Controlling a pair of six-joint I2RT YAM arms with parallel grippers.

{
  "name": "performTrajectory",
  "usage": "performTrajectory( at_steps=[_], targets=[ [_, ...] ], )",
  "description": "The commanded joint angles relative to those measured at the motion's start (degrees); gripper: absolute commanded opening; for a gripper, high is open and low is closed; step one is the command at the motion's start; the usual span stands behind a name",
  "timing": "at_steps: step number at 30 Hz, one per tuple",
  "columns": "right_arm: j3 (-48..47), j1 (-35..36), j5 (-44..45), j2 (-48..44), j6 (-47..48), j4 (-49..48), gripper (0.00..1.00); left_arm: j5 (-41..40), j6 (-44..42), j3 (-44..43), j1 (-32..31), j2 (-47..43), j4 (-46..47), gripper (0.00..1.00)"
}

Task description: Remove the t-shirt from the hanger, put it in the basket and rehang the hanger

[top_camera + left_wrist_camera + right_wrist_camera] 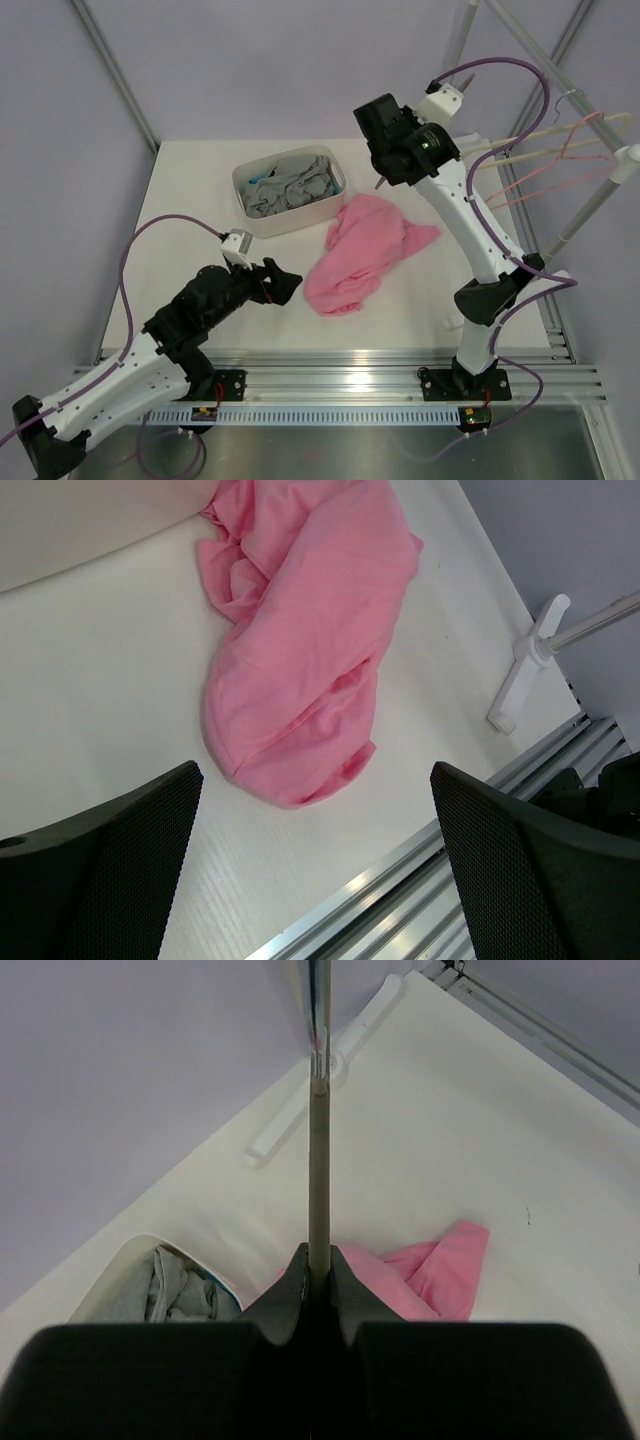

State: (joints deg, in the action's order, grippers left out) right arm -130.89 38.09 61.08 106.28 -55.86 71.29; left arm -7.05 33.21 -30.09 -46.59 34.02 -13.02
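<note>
The t-shirt is lying off the hanger, so I need to raise my right gripper to the right in the top view and let go of the hanger on the rack's bar.
The pink t-shirt lies crumpled on the white table, off the hanger. It also shows in the left wrist view and the right wrist view. My right gripper is shut on the dark grey-brown hanger, seen edge-on, with its silver hook pointing away. In the top view the right gripper is raised above the table behind the t-shirt, and the hanger is mostly hidden by it. My left gripper is open and empty, just left of the t-shirt's near end.
A white tub of grey clothes stands behind the t-shirt. A rack at the right carries a cream hanger and a pink wire hanger. The rack's white foot and the aluminium rail lie near the front edge.
</note>
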Motion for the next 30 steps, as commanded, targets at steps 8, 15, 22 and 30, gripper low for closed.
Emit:
performTrajectory(
  at_steps=[8, 15, 22, 30],
  targets=[
    [-9.7, -1.6, 5.5, 3.6, 5.1, -8.2, 0.0, -2.7, -1.2, 2.7, -0.1, 1.0, 5.6, 0.99],
    [-8.6, -5.5, 4.8, 2.7, -0.3, -7.8, 0.0, -0.6, -2.1, 3.7, -0.1, 0.8, 6.9, 0.99],
    [-8.5, -6.6, 7.7, 2.4, 1.1, -11.4, 0.0, 0.9, -1.8, 3.5, -0.2, -0.5, 7.0, 0.99],
    [-7.5, -9.8, 7.3, 2.4, 1.7, -13.2, 0.0, 2.5, -1.7, 4.8, -0.1, 0.9, 10.2, 0.99]
  ],
)
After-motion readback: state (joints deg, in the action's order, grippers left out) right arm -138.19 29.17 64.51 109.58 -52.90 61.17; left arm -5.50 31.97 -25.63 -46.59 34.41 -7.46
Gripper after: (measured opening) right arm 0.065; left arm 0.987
